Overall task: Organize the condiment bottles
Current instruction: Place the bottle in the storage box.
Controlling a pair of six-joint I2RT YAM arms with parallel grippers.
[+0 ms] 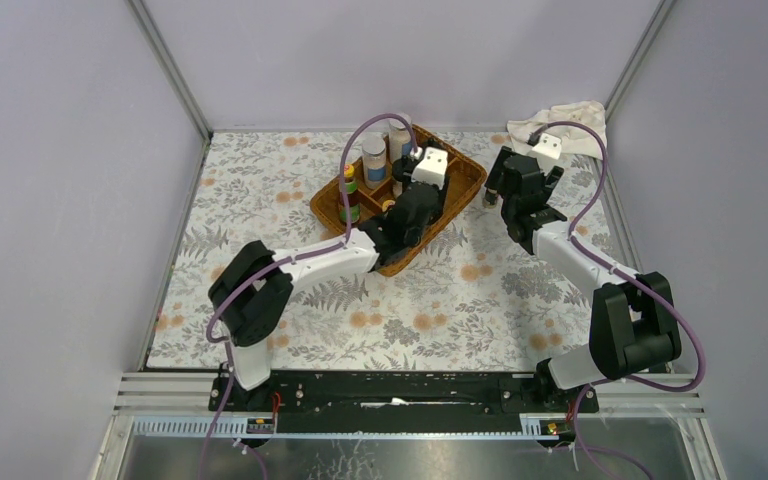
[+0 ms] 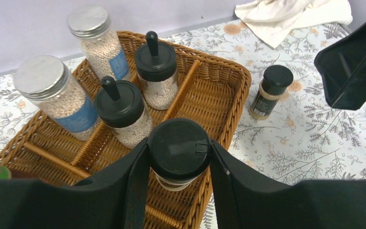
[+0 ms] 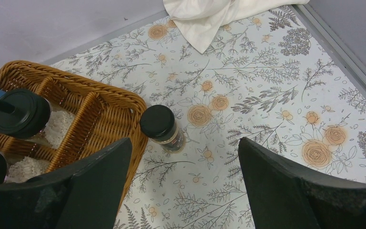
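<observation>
My left gripper lowers and releases the spice jar on the bare wicker bottom of the tray beside the nearer knobbed jar next, the spot below my gripper.
My left gripper (image 2: 178, 155) is shut on a black-lidded spice jar (image 2: 178, 147), held over the right compartment of the brown wicker tray (image 2: 233, 78). In the tray stand two blue-labelled shakers (image 2: 52, 93) (image 2: 89, 40) and two black-lidded jars with knobs (image 2: 121, 107) (image 2: 155, 67). Two green-labelled sauce bottles (image 1: 348, 195) stand in its left compartment. Another black-lidded spice jar (image 3: 161, 125) stands on the table just right of the tray's rim; it also shows in the left wrist view (image 2: 269, 90). My right gripper (image 3: 185, 145) is open and empty, above and a little nearer than that jar.
A crumpled white cloth (image 1: 560, 120) lies at the back right corner of the flowered tablecloth (image 1: 290, 300). The metal frame edge (image 3: 343, 52) runs along the right side. In the top view the left gripper (image 1: 407, 205) is over the tray (image 1: 470, 175) and the right gripper (image 1: 505, 195) is just beside it.
</observation>
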